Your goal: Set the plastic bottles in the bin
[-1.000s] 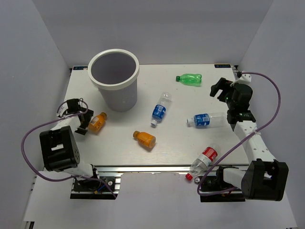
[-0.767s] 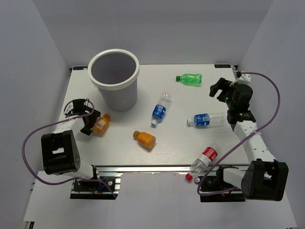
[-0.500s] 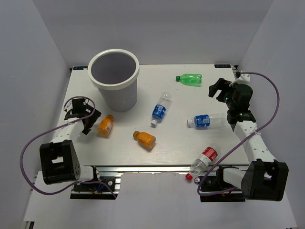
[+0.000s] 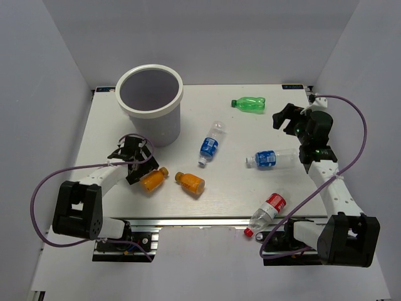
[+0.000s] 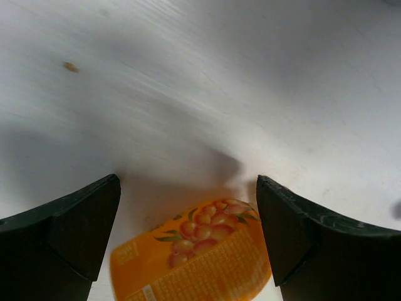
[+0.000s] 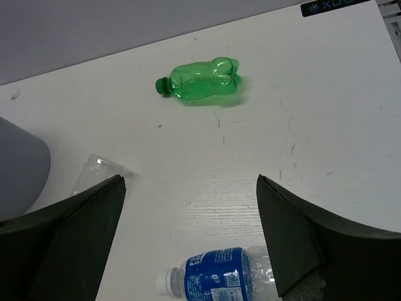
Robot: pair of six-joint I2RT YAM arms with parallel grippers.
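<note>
I will move my left gripper to the right in the top view and back over the closest orange bottle's body point(image 4: 152, 181) point(image 5: 195, 266) next, because it is nearer the base than the gripper's fingers.
My left gripper point(image 4: 141, 167) is open low over the table, its jaws either side of an orange bottle point(image 4: 153, 180) lying near the front left. In the left wrist view the gripper point(image 5: 188, 183) stands astride that bottle's fruit label point(image 5: 194, 257). A second orange bottle point(image 4: 190, 182) lies just to its right. My right gripper point(image 4: 282, 119) is open and empty, raised at the right. The green bottle point(image 4: 249, 104) point(image 6: 200, 78) lies at the back, right of centre. Two blue-labelled bottles point(image 4: 211, 144) point(image 4: 272, 157) lie mid-table; the nearer one shows under the right gripper point(image 6: 229, 276). The red-labelled bottle point(image 4: 266, 212) lies at the front edge.
The white bin point(image 4: 150, 103) stands upright at the back left, just behind my left gripper; its wall shows at the left of the right wrist view point(image 6: 19, 169). White walls enclose the table on three sides. Purple cables loop beside both arm bases.
My left gripper has swept right and toward the front, and the orange bottle has moved with it, from the left edge to beside the second orange bottle. My right gripper shifted slightly left.
</note>
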